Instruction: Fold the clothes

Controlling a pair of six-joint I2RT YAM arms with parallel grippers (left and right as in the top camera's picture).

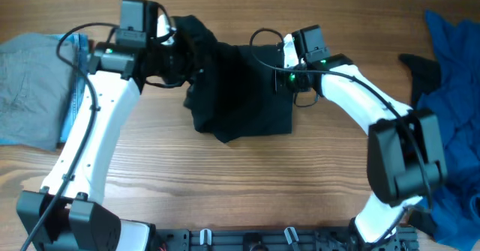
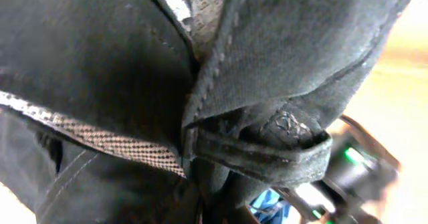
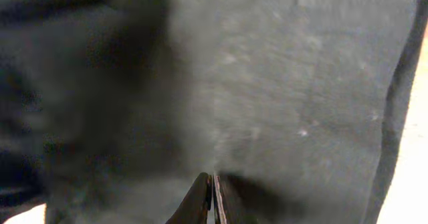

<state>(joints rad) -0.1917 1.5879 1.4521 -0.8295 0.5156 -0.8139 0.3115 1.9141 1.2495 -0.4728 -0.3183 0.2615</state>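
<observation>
The right gripper eases down and slightly back onto the black pants' flat side (image 1: 280,95) (image 3: 217,160), just below it, next and releases, since that side is already spread.
The black pants lie in the middle of the table, partly folded, with their upper left part bunched and lifted. My left gripper (image 1: 182,52) is at that bunch. In the left wrist view, black fabric with a stitched hem (image 2: 254,150) fills the frame and hides the fingers, which seem shut on it. My right gripper (image 1: 280,75) is at the pants' right edge. In the right wrist view its fingers (image 3: 212,197) are pressed together against black fabric (image 3: 281,83) that fills the frame.
A grey garment (image 1: 30,79) lies at the left edge on top of a light blue one (image 1: 79,82). A royal blue garment (image 1: 450,86) is heaped at the right edge, with a dark piece (image 1: 424,67) on it. Bare wooden table (image 1: 247,183) runs along the front.
</observation>
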